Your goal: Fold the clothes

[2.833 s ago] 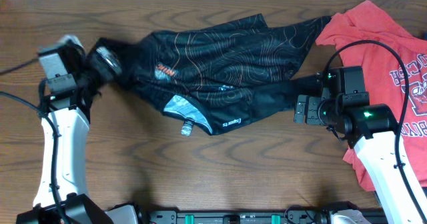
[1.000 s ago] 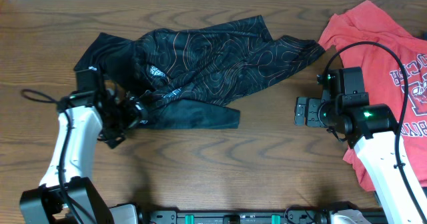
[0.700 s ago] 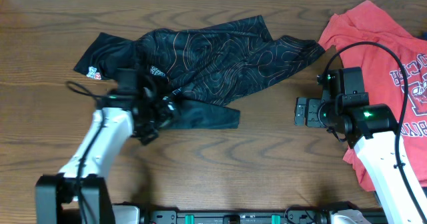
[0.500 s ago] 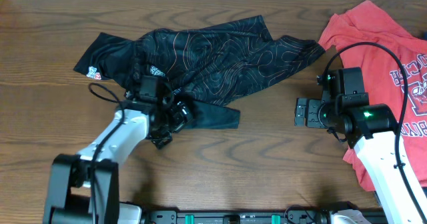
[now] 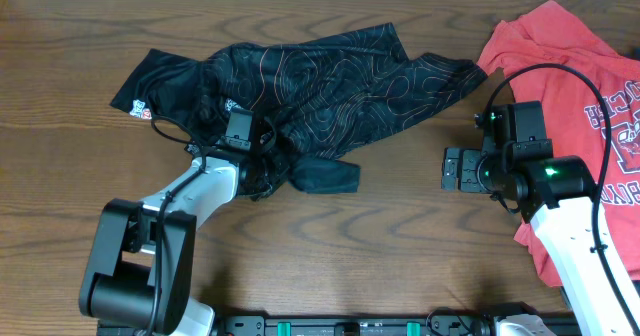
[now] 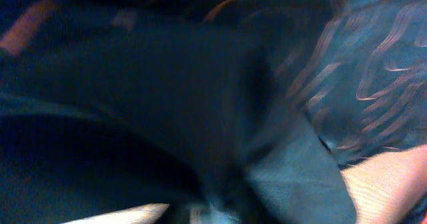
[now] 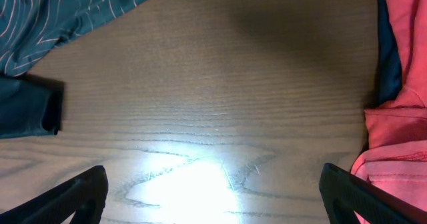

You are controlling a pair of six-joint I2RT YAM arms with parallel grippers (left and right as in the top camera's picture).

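My open right gripper moves down from above the bare wood onto the black shirt's corner by the red T-shirt next, since that corner lies unheld.
The black sports shirt [image 5: 330, 81] with thin contour lines lies crumpled across the middle of the table. My left gripper [image 5: 272, 168] sits at its lower hem and is shut on the cloth there, which is bunched beside it. In the left wrist view blurred black shirt fabric [image 6: 167, 84] fills the frame and hides the fingers. The red T-shirt [image 5: 590, 86] lies at the far right, partly under my right arm. My right gripper [image 5: 455, 168] hovers open over bare wood between the two shirts, its fingertips [image 7: 77, 197] far apart with nothing between them [image 7: 213, 201].
The wooden table [image 5: 400, 236] shows below and between the garments. In the right wrist view the black shirt's hem end [image 7: 27, 107] lies at the left and the red T-shirt [image 7: 400, 137] at the right edge. A black rail [image 5: 350, 326] runs along the front edge.
My left arm has swung right along the black shirt's lower hem, and its gripper has gone from open to shut on the cloth, which is now bunched. The right arm has not moved.
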